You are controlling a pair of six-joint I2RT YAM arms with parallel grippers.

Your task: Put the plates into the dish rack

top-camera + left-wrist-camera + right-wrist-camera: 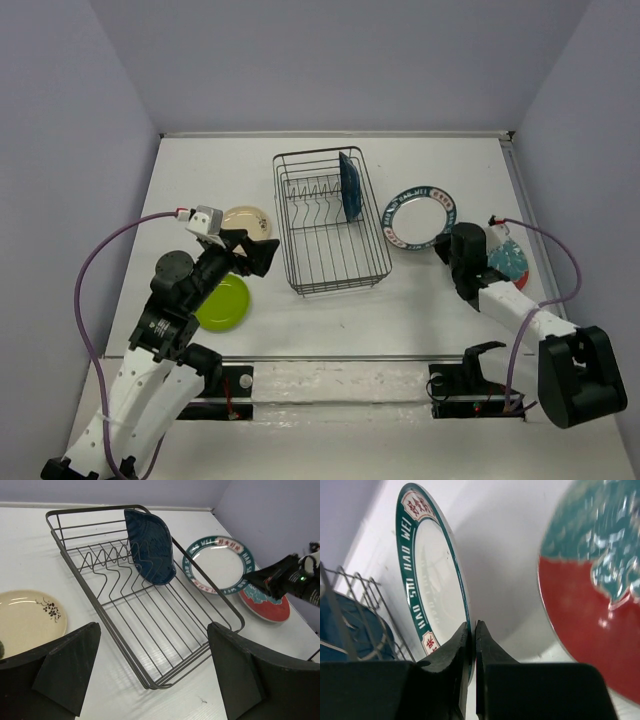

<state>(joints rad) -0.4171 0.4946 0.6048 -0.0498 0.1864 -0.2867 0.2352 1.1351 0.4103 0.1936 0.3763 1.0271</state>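
Note:
I next need my right gripper to lift across, outward and left in the top view, then lower and release the white plate at the free rack wires beside the blue plate [350, 185].
My right gripper [472, 627] is shut on the rim of the white plate with the teal patterned rim [432, 585], which is held up off the table, right of the dish rack [340, 288]. The gripper [447, 243] holds that plate [418, 218] at its near right edge. Just right of it, the red plate [510, 263] lies flat. A dark blue plate [350, 185] stands upright in the rack's far right corner. The cream plate [247, 220] and lime green plate [224, 302] lie left of the rack. My left gripper [152, 630] hangs open just left of the rack, holding nothing.
The red plate [592, 605] lies close beside my right fingers. The rack's upright tines [107, 562] next to the blue plate [150, 547] stand free. Side walls close in the table on the left and right.

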